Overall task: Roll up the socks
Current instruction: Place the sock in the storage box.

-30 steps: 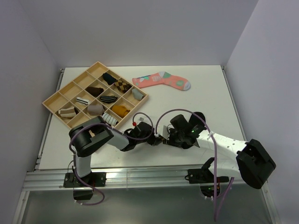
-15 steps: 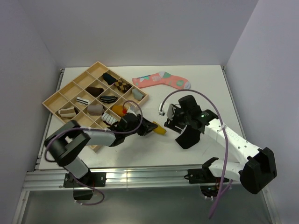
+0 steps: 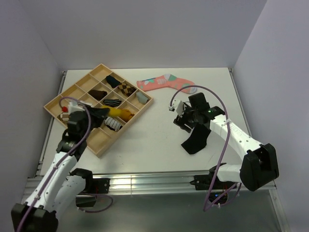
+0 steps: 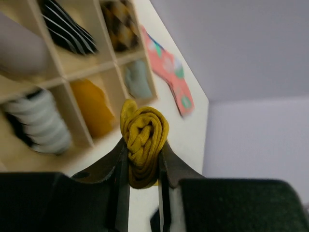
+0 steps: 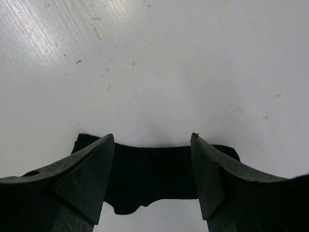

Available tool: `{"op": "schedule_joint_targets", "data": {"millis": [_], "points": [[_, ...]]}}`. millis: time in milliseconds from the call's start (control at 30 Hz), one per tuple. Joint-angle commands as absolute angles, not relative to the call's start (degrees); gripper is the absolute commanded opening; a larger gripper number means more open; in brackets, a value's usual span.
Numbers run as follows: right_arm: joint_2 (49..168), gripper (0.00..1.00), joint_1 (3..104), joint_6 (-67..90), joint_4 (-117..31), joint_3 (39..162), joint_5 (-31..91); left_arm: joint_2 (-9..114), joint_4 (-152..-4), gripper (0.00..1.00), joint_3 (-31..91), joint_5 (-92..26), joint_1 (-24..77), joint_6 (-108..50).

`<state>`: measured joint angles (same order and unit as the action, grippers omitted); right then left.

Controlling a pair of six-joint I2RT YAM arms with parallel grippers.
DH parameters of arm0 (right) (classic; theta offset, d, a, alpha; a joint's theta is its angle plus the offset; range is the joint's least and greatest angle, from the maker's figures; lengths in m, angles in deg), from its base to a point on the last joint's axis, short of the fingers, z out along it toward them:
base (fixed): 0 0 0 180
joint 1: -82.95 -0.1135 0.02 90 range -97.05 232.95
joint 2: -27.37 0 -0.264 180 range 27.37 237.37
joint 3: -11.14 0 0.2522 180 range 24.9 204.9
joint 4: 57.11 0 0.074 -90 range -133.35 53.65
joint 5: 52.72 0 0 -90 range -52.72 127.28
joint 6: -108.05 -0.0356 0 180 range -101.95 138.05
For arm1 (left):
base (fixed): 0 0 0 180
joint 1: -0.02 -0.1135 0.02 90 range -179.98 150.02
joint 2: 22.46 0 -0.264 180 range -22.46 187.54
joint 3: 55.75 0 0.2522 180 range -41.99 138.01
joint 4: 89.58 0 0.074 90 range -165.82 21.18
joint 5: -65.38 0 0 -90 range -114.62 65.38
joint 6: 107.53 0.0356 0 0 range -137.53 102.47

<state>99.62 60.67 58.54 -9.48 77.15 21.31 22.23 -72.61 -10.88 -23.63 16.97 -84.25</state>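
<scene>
I will next carry the roll [image 4: 144, 135] with my left gripper over to the tray's section by the beige bundle, below it to its right in the top view. Then I will lower the roll and let it go.
My left gripper [image 3: 109, 114] is shut on the rolled mustard-yellow sock [image 3: 116, 112] and holds it over the near-right part of the wooden tray [image 3: 73, 84]. In the left wrist view the roll [image 4: 144, 135] sits pinched between the fingers of the left gripper [image 4: 143, 147], above the tray's compartments. The black sock [image 3: 195, 138] lies flat and unrolled on the white table at the right. My right gripper [image 3: 186, 122] is open and empty just above its far end. In the right wrist view the black sock [image 5: 154, 174] shows between the spread fingers of the right gripper [image 5: 152, 136].
The tray holds several small sock bundles, including an orange one [image 4: 91, 108] and a striped one [image 4: 41, 121] near the held roll. A pink patterned sock [image 3: 166, 83] lies flat at the back of the table, right of the tray.
My left arm swung left from the table's middle to the tray, carrying the rolled yellow sock. My right gripper drew back toward the far right, and the black sock now lies uncovered.
</scene>
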Motion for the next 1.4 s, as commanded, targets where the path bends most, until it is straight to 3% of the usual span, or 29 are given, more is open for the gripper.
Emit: {"op": "schedule_joint_targets", "data": {"millis": [0, 100, 300, 567, 967, 1367], "points": [[100.1, 0.72, 61.1, 58.0, -11.9, 80.2, 21.0, 20.4, -61.9, 0.00, -11.1, -28.0, 5.2, -75.9], [100.7, 0.72, 61.2, 57.8, -12.6, 80.5, 21.2, 20.7, -63.1, 0.00, -11.9, -32.2, -9.2, -73.1], [101.5, 0.71, 61.2, 58.0, -13.9, 78.9, 21.6, 25.4, -71.0, 0.00, -16.1, -42.0, -21.9, -73.5], [101.9, 0.72, 61.2, 58.0, -15.0, 77.6, 21.4, 31.6, -80.5, 0.00, -20.9, -45.0, -26.5, -74.6], [102.7, 0.71, 61.2, 58.0, -15.3, 76.7, 21.2, 43.6, -84.3, 0.00, -18.9, -45.8, -30.6, -72.0], [103.7, 0.72, 61.2, 58.2, -14.2, 76.9, 21.6, 53.1, -74.1, 0.00, -9.3, -42.8, -30.8, -71.0]]}}
